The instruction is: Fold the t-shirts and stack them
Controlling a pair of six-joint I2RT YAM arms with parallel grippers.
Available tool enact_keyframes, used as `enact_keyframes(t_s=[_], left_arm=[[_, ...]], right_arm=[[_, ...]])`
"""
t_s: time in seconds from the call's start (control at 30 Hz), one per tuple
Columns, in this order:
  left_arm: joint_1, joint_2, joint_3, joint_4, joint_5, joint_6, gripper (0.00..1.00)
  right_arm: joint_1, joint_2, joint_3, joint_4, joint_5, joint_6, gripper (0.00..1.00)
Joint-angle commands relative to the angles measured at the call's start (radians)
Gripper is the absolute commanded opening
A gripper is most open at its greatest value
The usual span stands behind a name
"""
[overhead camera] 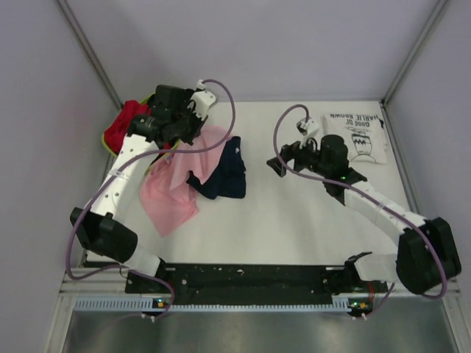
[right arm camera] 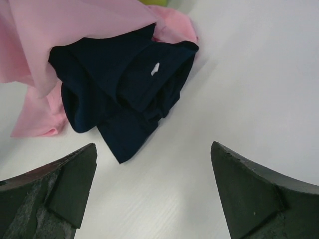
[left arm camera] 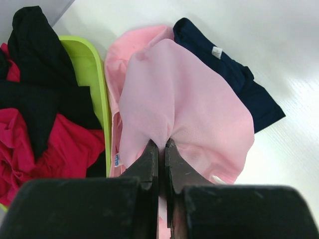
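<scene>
Next, my right gripper moves toward the basket and down to close on the navy garment's white-tagged edge (right arm camera: 160,71), since that edge lies clear of the pink shirt (right arm camera: 45,35).
The light-pink t-shirt (overhead camera: 171,193) hangs crumpled from my left gripper (overhead camera: 175,123), which is shut on a fold of it (left arm camera: 184,99) at the basket's edge; its lower part trails on the table. The jaws pinch the cloth at their tips (left arm camera: 160,145). The white t-shirt with black lettering and a cartoon print (overhead camera: 358,137) lies folded at the far right of the table. My right gripper (overhead camera: 282,159) is open and empty, above bare table just right of a navy garment; in its wrist view the gripper (right arm camera: 154,152) faces the navy cloth and the pink shirt (right arm camera: 45,35).
A crumpled navy-blue garment (overhead camera: 221,173) lies partly under the pink shirt, and shows in the left wrist view (left arm camera: 234,82) and the right wrist view (right arm camera: 124,84). The lime-green basket (left arm camera: 89,74) at the far left holds red (overhead camera: 124,122) and black (left arm camera: 35,64) clothes.
</scene>
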Motion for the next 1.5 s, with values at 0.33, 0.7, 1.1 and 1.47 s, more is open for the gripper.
enact_keyframes(t_s=[0.33, 0.7, 1.1, 1.47], left_arm=[[0.005, -0.087, -0.042, 0.046, 0.082, 0.018, 0.0], [0.065, -0.099, -0.043, 0.035, 0.108, 0.013, 0.1], [0.094, -0.148, -0.099, 0.0, 0.19, 0.091, 0.79], [0.027, -0.094, 0.34, -0.143, 0.787, 0.016, 0.99]], right_arm=[[0.136, 0.879, 0.61, 0.163, -0.222, 0.259, 0.88], [0.116, 0.82, 0.492, 0.231, -0.299, 0.325, 0.0], [0.048, 0.177, 0.498, -0.116, -0.032, 0.043, 0.0], [0.15, 0.223, 0.982, -0.133, -0.199, 0.038, 0.0]])
